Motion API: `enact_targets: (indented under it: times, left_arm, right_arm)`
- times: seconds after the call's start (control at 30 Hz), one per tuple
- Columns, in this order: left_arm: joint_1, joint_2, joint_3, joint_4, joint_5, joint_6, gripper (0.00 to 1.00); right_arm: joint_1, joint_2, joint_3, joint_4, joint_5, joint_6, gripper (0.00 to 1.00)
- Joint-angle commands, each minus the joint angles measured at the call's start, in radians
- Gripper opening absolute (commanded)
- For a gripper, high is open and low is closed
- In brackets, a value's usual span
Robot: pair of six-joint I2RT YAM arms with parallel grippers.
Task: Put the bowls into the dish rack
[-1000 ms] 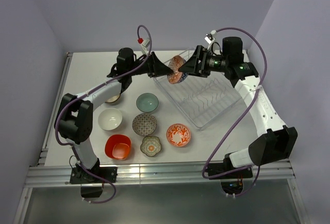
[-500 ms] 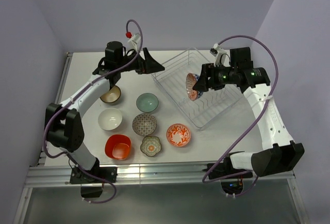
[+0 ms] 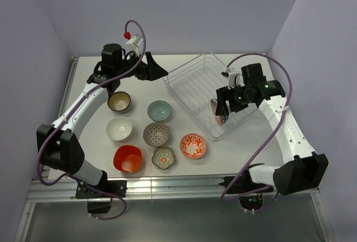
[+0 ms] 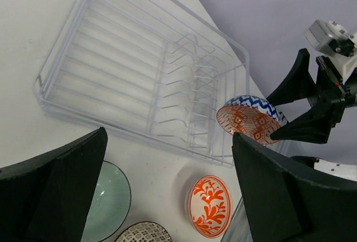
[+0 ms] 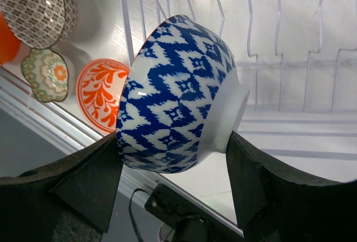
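Note:
The held bowl is still above the wires, so my right gripper will go down and back toward the rack's near corner by the orange patterned bowl.
My right gripper (image 3: 221, 110) is shut on the blue zigzag bowl (image 5: 178, 86), one finger on its rim and one on its foot. It holds the bowl (image 3: 218, 112) on edge, low over the near end of the dish rack (image 3: 192, 80). The left wrist view shows its orange-patterned inside (image 4: 248, 120) at the rack's (image 4: 111, 74) end. My left gripper (image 3: 158, 71) is open and empty above the table, left of the rack. On the table lie the dark brown (image 3: 119, 102), teal (image 3: 159, 110), white (image 3: 119, 129), grey-brown (image 3: 156, 134), orange-red (image 3: 128, 159), flower-shaped (image 3: 163, 157) and orange patterned (image 3: 193, 145) bowls.
The rack sits at an angle at the back right, its upright tines (image 5: 279, 41) beside the held bowl. The orange patterned bowl (image 4: 211, 206) lies close to the rack's near corner. The table's metal front edge (image 3: 167, 183) runs below the bowls.
My left gripper let go of the blue zigzag bowl, opened wide and drew back to the left. My right gripper carried the bowl forward to the rack's near end, lower down.

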Motion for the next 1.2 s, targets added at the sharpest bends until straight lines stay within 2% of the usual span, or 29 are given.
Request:
enact_targets:
  times: [0.0, 0.33, 0.73, 1.17]
  left_arm:
    - [0.009, -0.032, 0.003, -0.015, -0.034, 0.04, 1.0]
    - [0.03, -0.038, 0.004, -0.047, -0.044, 0.064, 0.99]
    - [0.041, -0.042, -0.035, -0.041, -0.062, 0.069, 0.99]
    - [0.058, -0.03, -0.023, -0.093, -0.122, 0.097, 0.99]
  right_arm:
    - [0.032, -0.034, -0.019, 0.034, 0.062, -0.018, 0.0]
    - [0.103, -0.064, -0.147, 0.109, 0.148, 0.034, 0.0]
    - [0.128, -0.055, -0.182, 0.135, 0.141, 0.072, 0.0]
    - [0.148, 0.046, -0.239, 0.209, 0.23, 0.174, 0.0]
